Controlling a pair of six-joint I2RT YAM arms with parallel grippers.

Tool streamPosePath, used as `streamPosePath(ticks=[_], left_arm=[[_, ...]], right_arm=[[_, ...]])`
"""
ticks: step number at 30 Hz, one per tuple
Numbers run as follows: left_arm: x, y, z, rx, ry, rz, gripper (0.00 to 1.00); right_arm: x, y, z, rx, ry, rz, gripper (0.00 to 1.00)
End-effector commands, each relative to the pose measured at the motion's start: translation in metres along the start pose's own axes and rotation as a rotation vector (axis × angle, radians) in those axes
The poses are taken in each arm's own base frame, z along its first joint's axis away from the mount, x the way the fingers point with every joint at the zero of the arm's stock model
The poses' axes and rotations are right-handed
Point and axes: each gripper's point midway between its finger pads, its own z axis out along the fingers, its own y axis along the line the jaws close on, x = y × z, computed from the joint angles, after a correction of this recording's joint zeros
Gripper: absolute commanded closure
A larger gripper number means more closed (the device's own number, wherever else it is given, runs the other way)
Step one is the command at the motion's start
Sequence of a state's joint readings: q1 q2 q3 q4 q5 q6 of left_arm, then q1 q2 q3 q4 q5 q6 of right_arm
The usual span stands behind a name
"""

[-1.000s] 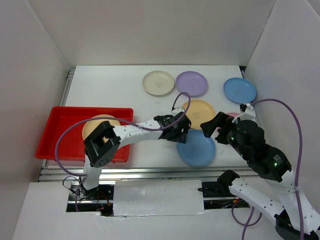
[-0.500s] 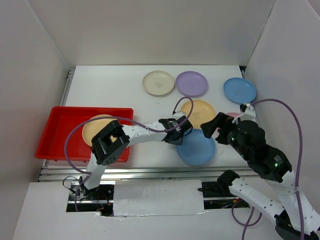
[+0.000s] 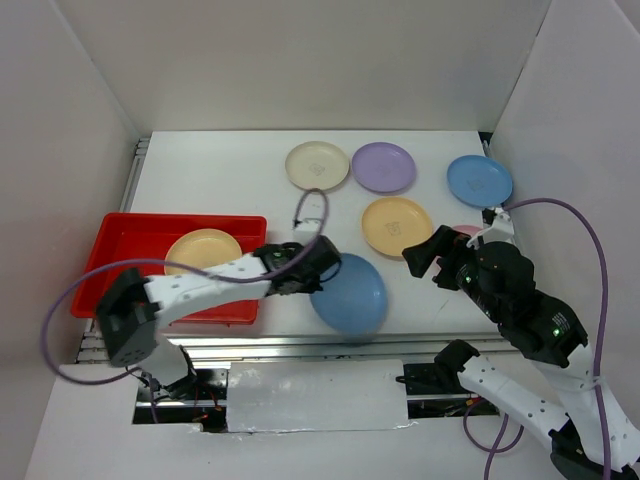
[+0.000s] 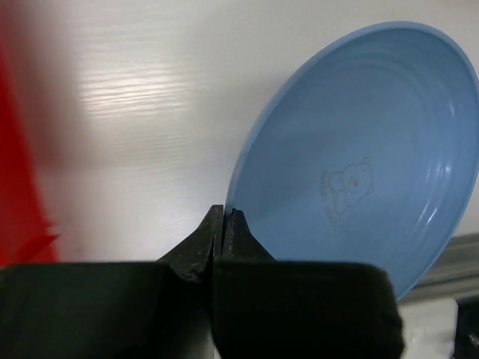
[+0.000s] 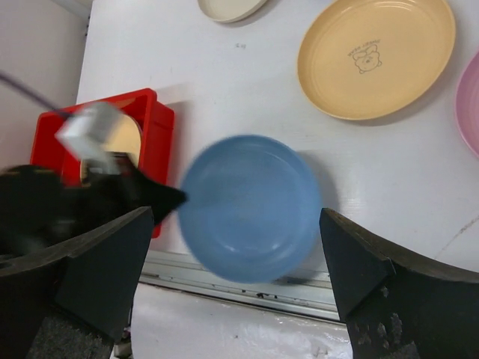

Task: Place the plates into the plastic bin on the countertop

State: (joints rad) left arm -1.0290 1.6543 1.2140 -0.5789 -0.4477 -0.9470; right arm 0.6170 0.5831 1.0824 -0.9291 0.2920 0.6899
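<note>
Next, my left gripper turns and swings to the left in the top view over the bin's yellow plate, because the blue plate [image 3: 350, 295] still hangs outside the bin.
My left gripper [image 3: 322, 268] [image 4: 226, 213] is shut on the rim of a blue plate [image 3: 350, 295] [image 4: 359, 164] [image 5: 251, 209]. The plate hangs tilted over the countertop [image 3: 220, 180] near its front edge, just right of the red plastic bin [image 3: 120, 250] [image 5: 153, 120]. One yellow plate [image 3: 203, 250] lies in the bin. Cream [image 3: 317, 165], purple [image 3: 383, 166], blue [image 3: 479, 180] and yellow-orange [image 3: 396, 226] [image 5: 374, 56] plates lie on the countertop. A pink plate [image 5: 470, 97] shows at the right edge. My right gripper [image 3: 425, 248] [image 5: 236, 213] hovers open at the right, holding nothing.
White walls close in the countertop on three sides. A silver rail [image 3: 300, 345] runs along the front edge below the held plate. The left arm's purple cable [image 3: 312, 205] loops up over the middle of the countertop.
The left gripper has shut on the near blue plate's rim and carried it left toward the bin, uncovering the yellow-orange plate's edge. The right arm has stayed put.
</note>
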Motion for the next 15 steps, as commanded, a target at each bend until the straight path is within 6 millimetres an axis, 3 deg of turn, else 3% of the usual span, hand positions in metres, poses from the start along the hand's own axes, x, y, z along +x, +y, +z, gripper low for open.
streamPosePath(ticks=[1, 3, 4, 7, 8, 10, 11, 12, 14, 15], left_arm=[[-0.062, 0.06, -0.071, -0.019, -0.204, -0.216, 1.0], [-0.079, 0.111, -0.08, -0.088, -0.235, -0.324, 1.0], [-0.099, 0.145, -0.096, -0.108, -0.297, -0.418, 1.0], [-0.111, 0.2, -0.124, -0.164, -0.38, -0.527, 1.0], [-0.116, 0.237, -0.128, -0.245, -0.409, -0.61, 1.0], [-0.114, 0.263, -0.13, -0.281, -0.403, -0.654, 1.0], [-0.114, 0.289, -0.131, -0.327, -0.411, -0.721, 1.0], [-0.113, 0.293, -0.124, -0.298, -0.394, -0.739, 1.0], [-0.109, 0.321, -0.119, -0.336, -0.391, -0.801, 1.0], [-0.104, 0.323, -0.109, -0.312, -0.359, -0.812, 1.0]], right_arm=[[-0.008, 0.009, -0.001, -0.036, -0.024, 0.004, 0.0], [-0.003, 0.011, 0.006, -0.04, -0.002, 0.003, 0.0], [-0.003, 0.014, 0.009, -0.05, -0.003, 0.004, 0.0], [0.004, 0.017, 0.018, -0.057, 0.019, 0.0, 0.0], [0.007, 0.016, 0.022, -0.051, 0.031, -0.005, 0.0], [0.008, 0.02, 0.026, -0.061, 0.038, -0.006, 0.0], [0.011, 0.019, 0.029, -0.057, 0.048, -0.013, 0.0], [0.011, 0.02, 0.03, -0.056, 0.049, -0.013, 0.0], [0.012, 0.021, 0.031, -0.055, 0.056, -0.02, 0.0], [0.012, 0.02, 0.032, -0.054, 0.058, -0.023, 0.0]])
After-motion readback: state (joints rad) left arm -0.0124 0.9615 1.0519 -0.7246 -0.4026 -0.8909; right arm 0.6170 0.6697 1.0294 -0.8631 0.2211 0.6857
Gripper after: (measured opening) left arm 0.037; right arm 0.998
